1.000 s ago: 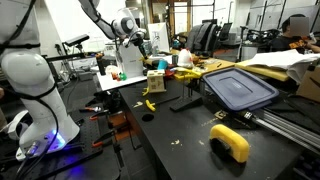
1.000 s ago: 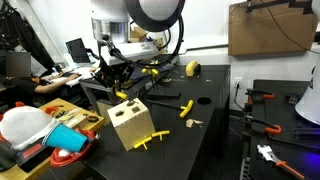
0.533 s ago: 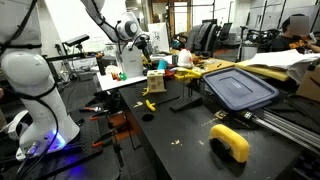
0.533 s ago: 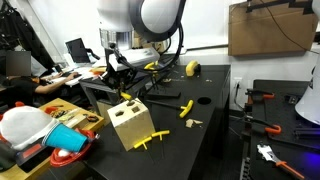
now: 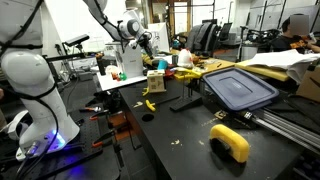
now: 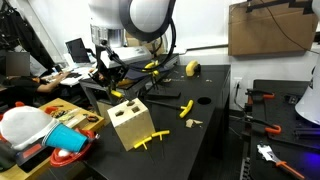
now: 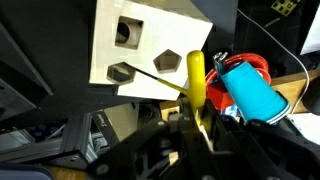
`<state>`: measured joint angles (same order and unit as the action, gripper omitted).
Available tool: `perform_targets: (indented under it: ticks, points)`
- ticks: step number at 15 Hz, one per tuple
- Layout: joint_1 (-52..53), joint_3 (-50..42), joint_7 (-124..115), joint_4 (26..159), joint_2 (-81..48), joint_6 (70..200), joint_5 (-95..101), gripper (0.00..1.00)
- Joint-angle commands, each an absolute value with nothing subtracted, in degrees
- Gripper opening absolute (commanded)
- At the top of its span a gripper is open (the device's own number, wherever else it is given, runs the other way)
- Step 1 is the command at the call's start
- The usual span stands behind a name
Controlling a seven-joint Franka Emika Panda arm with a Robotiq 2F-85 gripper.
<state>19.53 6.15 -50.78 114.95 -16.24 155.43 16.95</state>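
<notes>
I will next shift my gripper only slightly and go down a little over the block (image 7: 150, 35) to let go of the tool, because the tip of the tool's stem is already at the six-sided hole.
My gripper (image 7: 195, 115) is shut on a yellow-handled tool (image 7: 197, 75). The tool's thin dark shaft (image 7: 155, 78) slants across the face of a wooden block (image 7: 150, 35) that has several shaped holes. In both exterior views the gripper (image 6: 110, 72) (image 5: 143, 45) hangs above the block (image 6: 128, 122) (image 5: 155, 82), which stands near the edge of the black table (image 6: 215, 140). I cannot tell whether the shaft's tip touches the block.
Loose yellow tools (image 6: 186, 108) (image 6: 152, 140) lie on the table near the block. A blue cup (image 6: 62, 135) and a red bowl (image 6: 68, 158) sit beside it. A grey-blue lid (image 5: 240, 88) and a yellow piece (image 5: 230, 140) lie farther along.
The arm has turned and shifted slightly above the wooden block, with the yellow tool still held. The block and the loose tools have not moved.
</notes>
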Motion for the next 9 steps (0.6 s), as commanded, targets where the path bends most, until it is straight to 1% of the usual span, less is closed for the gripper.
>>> perform_targets:
  ticks: [1, 6, 9]
  points:
    - [19.71, 7.05, -46.63, 112.6, -17.74, 157.41, 13.68, 0.04]
    - [19.5, 8.57, -42.03, 112.63, -19.47, 159.53, 6.47, 0.04]
    - [21.13, 7.38, -44.08, 114.39, -17.42, 156.78, 5.34, 0.04]
